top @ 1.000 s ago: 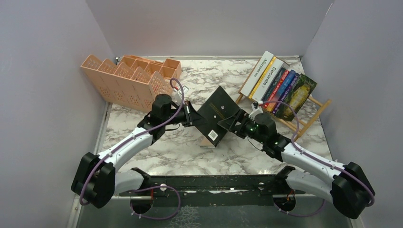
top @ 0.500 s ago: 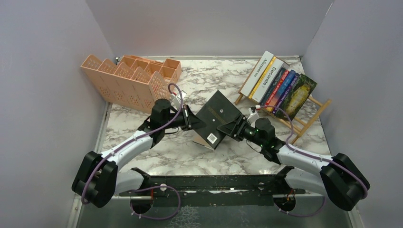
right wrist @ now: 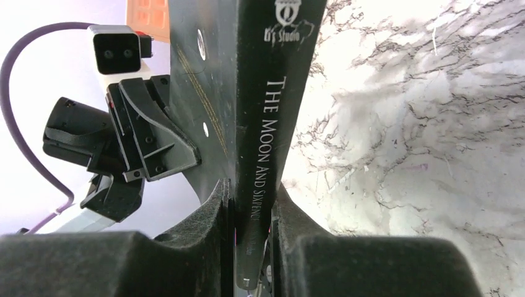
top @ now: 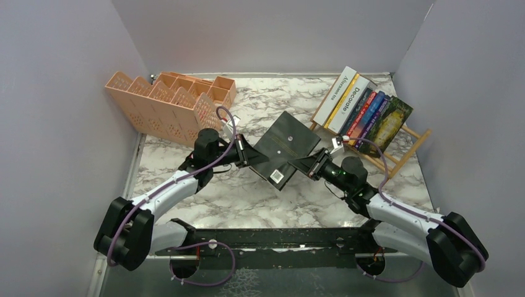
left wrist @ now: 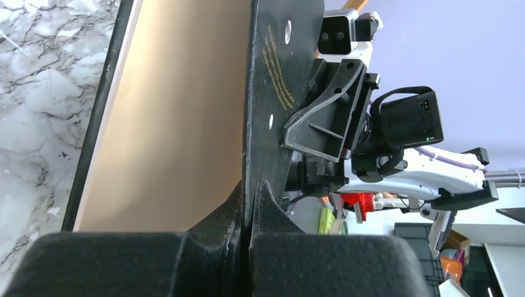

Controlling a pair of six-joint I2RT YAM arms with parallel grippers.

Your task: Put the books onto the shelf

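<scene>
Bare rungs show beside the last leaning book. My right gripper needs to turn outward next, bring the black book (top: 285, 145) over to that open shelf end (top: 405, 146) and let go of it.
A black book (top: 285, 145) hangs tilted over the middle of the table, held from both sides. My left gripper (top: 251, 158) is shut on its thin back cover (left wrist: 278, 74), with the tan inside (left wrist: 179, 111) showing beside it. My right gripper (top: 303, 166) is shut on the spine (right wrist: 266, 111), a finger on each side of the white lettering. Several other books (top: 362, 111) lean in a row on the light-wood shelf (top: 405, 151) at the back right.
A peach lattice organizer (top: 170, 102) stands at the back left, close behind my left arm. Grey walls close in the left, back and right sides. Bare marble tabletop (top: 247, 192) lies under and in front of the held book.
My right gripper's jaws, open a second ago, have closed onto the black book's spine. The book has shifted slightly. The left grip has stayed shut.
</scene>
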